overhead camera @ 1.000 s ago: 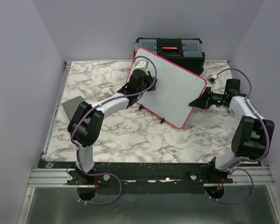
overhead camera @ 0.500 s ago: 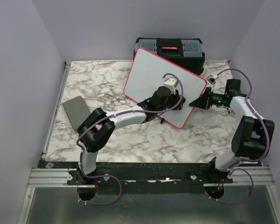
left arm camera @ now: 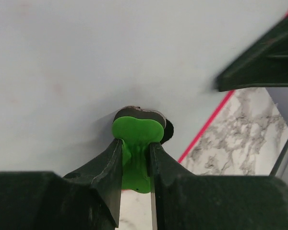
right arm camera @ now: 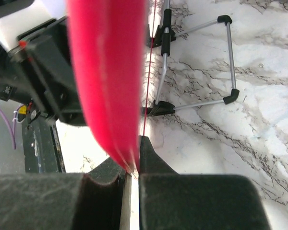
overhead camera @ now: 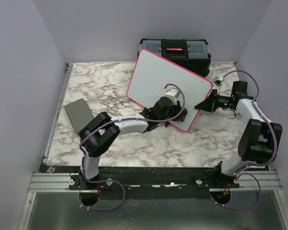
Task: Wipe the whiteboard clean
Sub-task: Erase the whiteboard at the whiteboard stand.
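Observation:
The board looks clean, so my left gripper moves off it next. It then frees the eraser point(left arm camera: 134, 139) over the bare marble to the board's left in the top view.
The whiteboard point(overhead camera: 156, 79), white with a pink-red rim, stands tilted at the back middle of the marble table, and its face looks clean. My left gripper point(overhead camera: 176, 114) sits low on the board's right half, shut on a green eraser point(left arm camera: 134, 139) whose dark pad presses on the white surface point(left arm camera: 105, 57). My right gripper point(overhead camera: 200, 105) is shut on the board's right edge; the right wrist view shows the pink rim point(right arm camera: 110, 76) pinched between its fingers point(right arm camera: 153, 160). The board's wire stand point(right arm camera: 229, 62) rests on the table behind it.
A black toolbox point(overhead camera: 175, 49) stands just behind the board against the back wall. A small grey flat pad point(overhead camera: 78, 114) lies at the table's left edge. Purple walls close in the left, right and back sides.
My left gripper has swept with the eraser from the middle of the board's left half down across its face to the lower right part. The right gripper has stayed clamped on the rim.

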Tool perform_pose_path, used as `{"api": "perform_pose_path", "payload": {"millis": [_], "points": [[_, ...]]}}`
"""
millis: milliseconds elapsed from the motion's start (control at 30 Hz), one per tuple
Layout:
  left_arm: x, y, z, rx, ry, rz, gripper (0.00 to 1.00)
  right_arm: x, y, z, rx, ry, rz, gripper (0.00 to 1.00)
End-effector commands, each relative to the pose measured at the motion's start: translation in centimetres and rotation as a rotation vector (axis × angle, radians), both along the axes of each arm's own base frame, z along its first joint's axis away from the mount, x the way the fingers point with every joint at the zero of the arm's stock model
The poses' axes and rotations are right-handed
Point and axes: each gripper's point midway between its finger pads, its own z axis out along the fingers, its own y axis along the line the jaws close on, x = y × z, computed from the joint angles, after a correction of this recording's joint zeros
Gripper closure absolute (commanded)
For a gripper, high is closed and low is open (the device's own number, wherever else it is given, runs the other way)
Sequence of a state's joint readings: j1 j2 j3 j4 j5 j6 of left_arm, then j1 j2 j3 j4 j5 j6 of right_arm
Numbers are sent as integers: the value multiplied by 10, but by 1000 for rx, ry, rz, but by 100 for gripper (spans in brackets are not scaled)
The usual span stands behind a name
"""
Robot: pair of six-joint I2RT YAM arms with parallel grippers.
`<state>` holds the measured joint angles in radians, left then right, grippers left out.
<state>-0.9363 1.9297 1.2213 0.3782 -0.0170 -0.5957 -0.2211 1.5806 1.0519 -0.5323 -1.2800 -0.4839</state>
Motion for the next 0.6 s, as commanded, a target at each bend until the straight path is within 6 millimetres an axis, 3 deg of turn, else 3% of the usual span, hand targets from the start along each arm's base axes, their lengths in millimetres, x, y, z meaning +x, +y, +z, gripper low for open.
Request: {"api": "perform_pose_path", "payload": {"millis": [0, 200, 400, 467, 567], "points": [[48, 67, -22, 59, 39, 168, 100, -10, 14, 28, 78, -67, 75, 99], [94, 121, -18, 91, 39, 299, 100, -11, 15, 28, 78, -67, 75, 99], [121, 161, 1, 88, 26, 383, 100, -10, 14, 27, 67, -68, 69, 99], [123, 170, 19, 68, -24, 391, 100, -9, 13, 26, 58, -74, 66, 99], [113, 178, 64, 24, -140, 364, 100, -9, 13, 26, 47, -81, 61, 99]]}}
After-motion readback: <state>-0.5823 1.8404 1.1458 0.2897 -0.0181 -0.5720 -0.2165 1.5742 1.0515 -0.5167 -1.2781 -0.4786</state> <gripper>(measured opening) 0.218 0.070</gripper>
